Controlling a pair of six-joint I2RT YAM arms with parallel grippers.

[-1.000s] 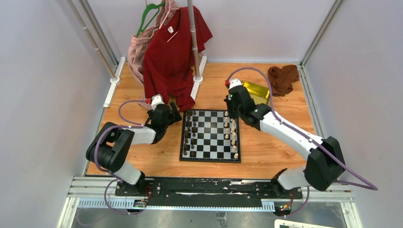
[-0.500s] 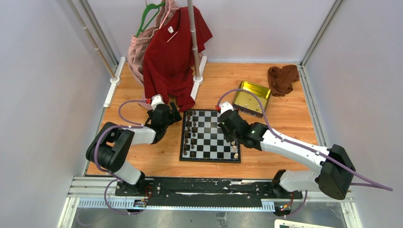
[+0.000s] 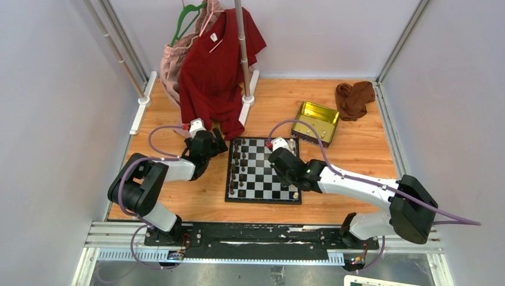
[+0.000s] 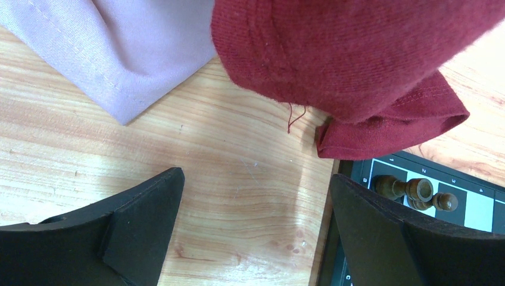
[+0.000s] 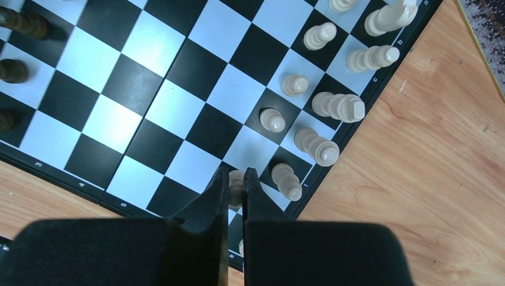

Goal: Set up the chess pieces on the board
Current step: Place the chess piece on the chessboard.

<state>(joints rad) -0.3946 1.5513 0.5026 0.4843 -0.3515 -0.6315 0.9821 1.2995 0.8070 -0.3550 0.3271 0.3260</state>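
The cream pawn in my right gripper needs to go down next onto the empty light square (image 5: 253, 146) beside the row's end pawn and be released there, because that square continues the row.
The board (image 3: 262, 173) lies in the middle of the wooden table. Dark chess pieces (image 3: 238, 167) stand along its left side and cream chess pieces (image 5: 336, 107) along its right side. My right gripper (image 5: 236, 179) hangs over the board's (image 5: 149, 77) near right part, shut on a cream pawn (image 5: 236, 187) that shows between the fingertips. Seen from above, the right gripper (image 3: 290, 177) covers that pawn. My left gripper (image 4: 256, 196) is wide open over bare wood just left of the board's far corner (image 4: 479, 211), with nothing between its fingers. Dark pieces (image 4: 411, 189) show beside its right finger.
A red shirt (image 3: 217, 65) and a pink garment (image 3: 175, 62) hang from a rack pole (image 3: 243, 47) at the back left, their hems just beyond the left gripper (image 3: 214, 145). A gold tin (image 3: 317, 121) and a brown cloth (image 3: 355, 97) lie at the back right.
The right arm has swung from beside the gold tin down over the board's near right part, shut all the while. The left arm has not moved.
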